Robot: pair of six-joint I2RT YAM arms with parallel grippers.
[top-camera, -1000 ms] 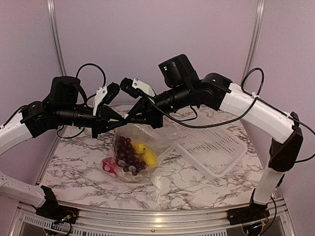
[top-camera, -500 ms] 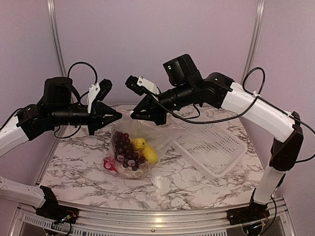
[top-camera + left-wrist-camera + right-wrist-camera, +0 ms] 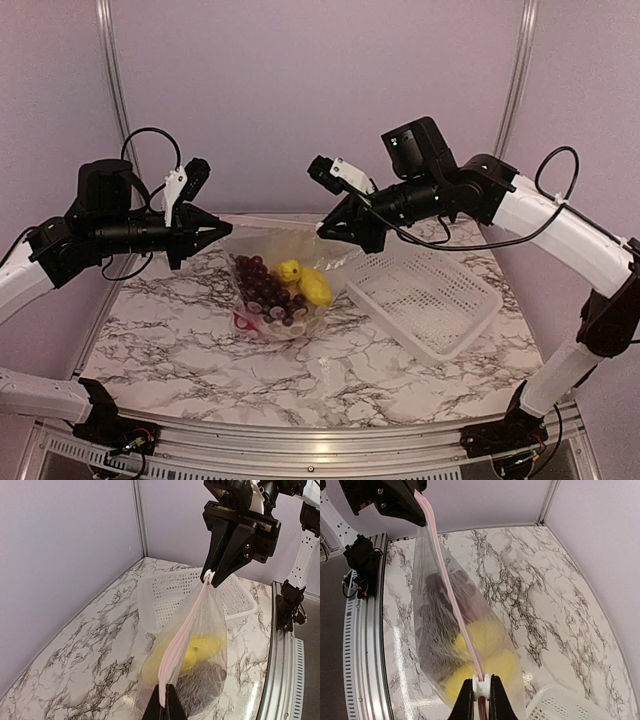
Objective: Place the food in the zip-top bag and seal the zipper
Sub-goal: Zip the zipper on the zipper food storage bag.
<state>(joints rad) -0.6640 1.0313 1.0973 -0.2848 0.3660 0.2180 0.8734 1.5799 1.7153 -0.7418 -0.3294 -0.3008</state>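
Note:
The zipper strip looks closed, so the robot's right gripper will next pull the zipper's small white slider to the right in the top view, toward the white basket, and let it go.
The clear zip-top bag (image 3: 285, 270) hangs above the table between my two grippers. Inside it are the dark purple grape bunch (image 3: 262, 292), two yellow pieces (image 3: 308, 284) and a red piece (image 3: 243, 322). The whitish-pink zipper (image 3: 272, 221) is stretched taut between the grippers. My left gripper (image 3: 222, 232) is shut on the zipper's left end (image 3: 165, 692). My right gripper (image 3: 326, 231) is shut on the white slider (image 3: 481, 687) at the zipper's right end. The zipper strip (image 3: 445, 590) looks closed along its length. The cauliflower and orange fruit do not show.
The white lattice basket (image 3: 432, 295) lies on the marble table (image 3: 180, 360) at the right, just behind and right of the bag. It also shows in the left wrist view (image 3: 172, 592) and in the right wrist view (image 3: 560, 706). A metal rail (image 3: 300, 445) runs along the near edge.
My grippers have moved apart: the right one slid right along the zipper, the left one drew back left. The bag is now stretched taut and hangs higher.

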